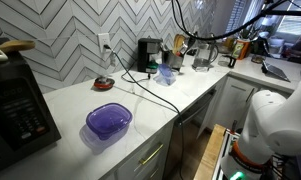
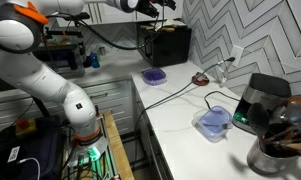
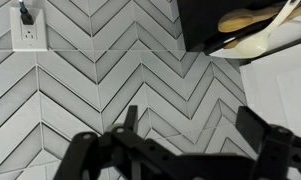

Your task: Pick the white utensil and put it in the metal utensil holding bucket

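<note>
Next, my gripper brings open fingers toward the right in the wrist view and down onto the thin handle (image 3: 283, 14), since the white utensil lies below that way.
The metal utensil bucket (image 2: 274, 157) stands at the end of the white counter beside the black coffee maker (image 2: 262, 100). It also shows in an exterior view (image 1: 179, 47), with several utensils sticking out. In the wrist view a pale white utensil (image 3: 274, 34) and a wooden spoon (image 3: 240, 20) lie at the top right, on top of a dark object. My gripper (image 3: 190, 135) is open and empty and faces the herringbone tile wall. In an exterior view it is high above the counter (image 2: 148, 6), far from the bucket.
On the counter are a purple container (image 1: 109, 121), a blue container (image 2: 215, 120), a microwave (image 1: 18, 105) and a cable running to the wall outlet (image 3: 27, 33). The robot base (image 2: 78, 112) stands beside the cabinets.
</note>
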Robot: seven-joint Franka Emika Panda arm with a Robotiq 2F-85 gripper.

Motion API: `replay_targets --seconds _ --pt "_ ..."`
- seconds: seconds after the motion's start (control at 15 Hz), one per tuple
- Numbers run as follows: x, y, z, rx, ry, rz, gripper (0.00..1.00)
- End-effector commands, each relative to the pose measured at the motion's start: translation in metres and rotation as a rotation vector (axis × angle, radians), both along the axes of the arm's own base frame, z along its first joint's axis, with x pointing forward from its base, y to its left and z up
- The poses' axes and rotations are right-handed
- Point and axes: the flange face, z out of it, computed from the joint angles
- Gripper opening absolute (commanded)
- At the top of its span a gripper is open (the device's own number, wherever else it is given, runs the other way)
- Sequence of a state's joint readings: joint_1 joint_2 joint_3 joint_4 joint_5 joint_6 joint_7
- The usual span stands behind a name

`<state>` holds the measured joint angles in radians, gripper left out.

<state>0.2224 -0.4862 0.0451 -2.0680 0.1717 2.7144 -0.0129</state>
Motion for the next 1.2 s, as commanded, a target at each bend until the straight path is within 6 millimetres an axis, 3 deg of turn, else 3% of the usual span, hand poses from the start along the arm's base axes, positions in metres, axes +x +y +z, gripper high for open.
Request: replay_targets --seconds 0.0,0.13,0.2,0.27,0.33,0.53,0.8,0.87,0.93,1.13 --pt "0.001 0.001 0.000 -0.001 0.001 -0.001 1.00" --pt "0.002 0.000 0.000 -0.002 0.000 -0.001 1.00" --pt "0.014 0.008 0.004 0.003 0.008 0.023 1.00" --pt "0.026 0.023 0.006 -0.015 0.013 0.080 1.00" --pt "0.043 0.052 0.010 -0.031 0.030 0.160 1.00" --pt "0.066 0.108 0.012 -0.029 0.084 0.301 1.00" --pt "0.099 0.177 -0.003 -0.025 0.212 0.496 1.00" --pt "0.107 0.183 -0.006 -0.051 0.241 0.543 1.00" --pt "0.088 0.171 -0.008 -0.044 0.208 0.461 1.00" --pt "0.107 0.186 -0.013 -0.054 0.234 0.512 1.00"
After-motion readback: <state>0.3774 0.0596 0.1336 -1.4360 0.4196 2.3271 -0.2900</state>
